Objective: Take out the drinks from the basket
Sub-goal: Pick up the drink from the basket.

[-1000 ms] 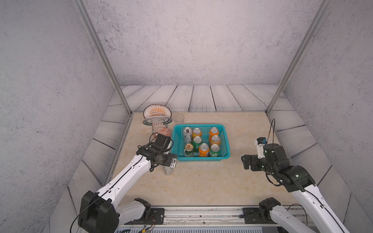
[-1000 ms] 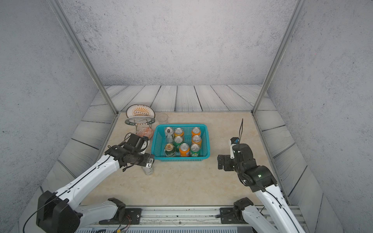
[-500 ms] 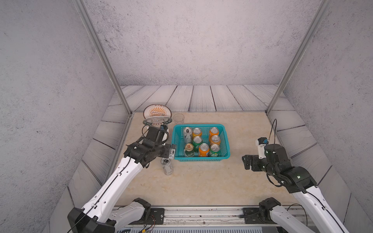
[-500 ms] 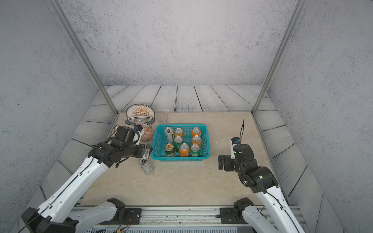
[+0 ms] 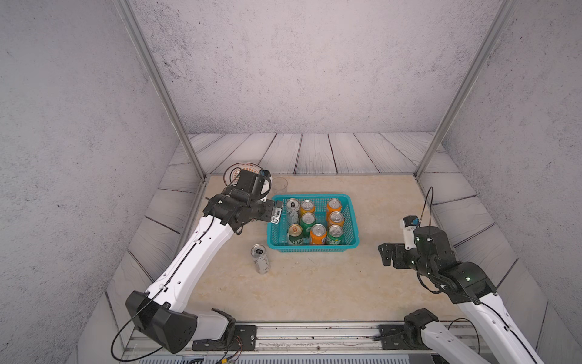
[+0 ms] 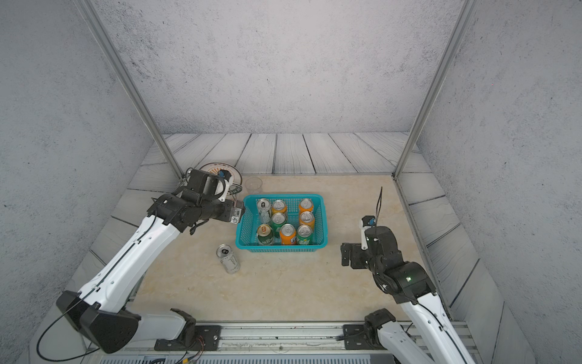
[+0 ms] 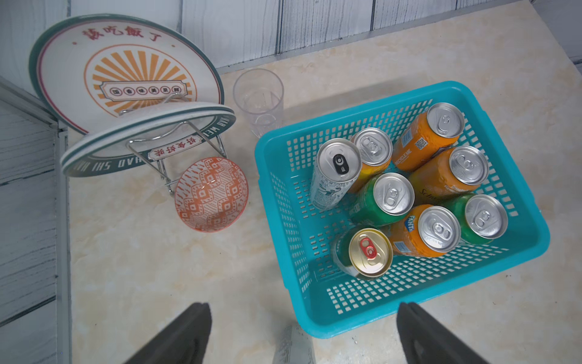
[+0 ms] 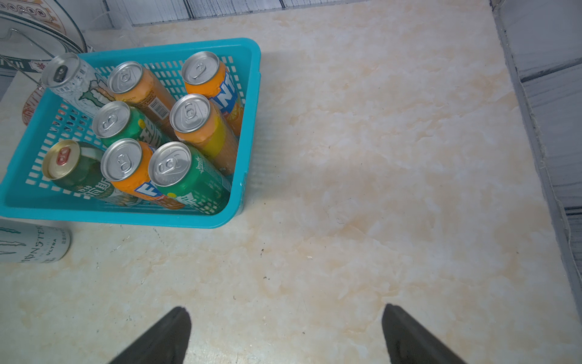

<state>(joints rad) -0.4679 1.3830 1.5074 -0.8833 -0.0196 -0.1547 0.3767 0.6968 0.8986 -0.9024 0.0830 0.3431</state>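
My left gripper needs to move outward and down next, around the slim silver-white can's top (image 5: 293, 204) (image 7: 338, 160), where the bare bottom of the basket leaves room for my fingers.
The teal basket (image 5: 311, 250) (image 6: 280, 249) sits mid-table and holds several upright drinks: a slim silver-white can (image 7: 338, 164), orange cans (image 7: 439, 227), green cans (image 7: 393, 193) and a gold-topped green can (image 7: 370, 252). Another slim silver-white can (image 5: 260, 259) (image 6: 228, 258) stands on the table outside the basket's front-left corner. My left gripper (image 5: 277, 212) (image 7: 304, 312) hovers open and empty by the basket's left rim, above that corner. My right gripper (image 5: 385, 253) (image 8: 285, 315) is open and empty over bare table, right of the basket (image 8: 126, 217).
A wire rack with patterned plates (image 7: 126, 94), an orange patterned bowl (image 7: 211, 193) and a clear plastic cup (image 7: 258, 97) (image 5: 279, 182) stand at the back left, close to the basket. Metal frame posts and grey walls close in both sides.
My left gripper has risen from the silver-white can on the table and moved back to the basket's left rim. The can stays standing. The right arm has not moved.
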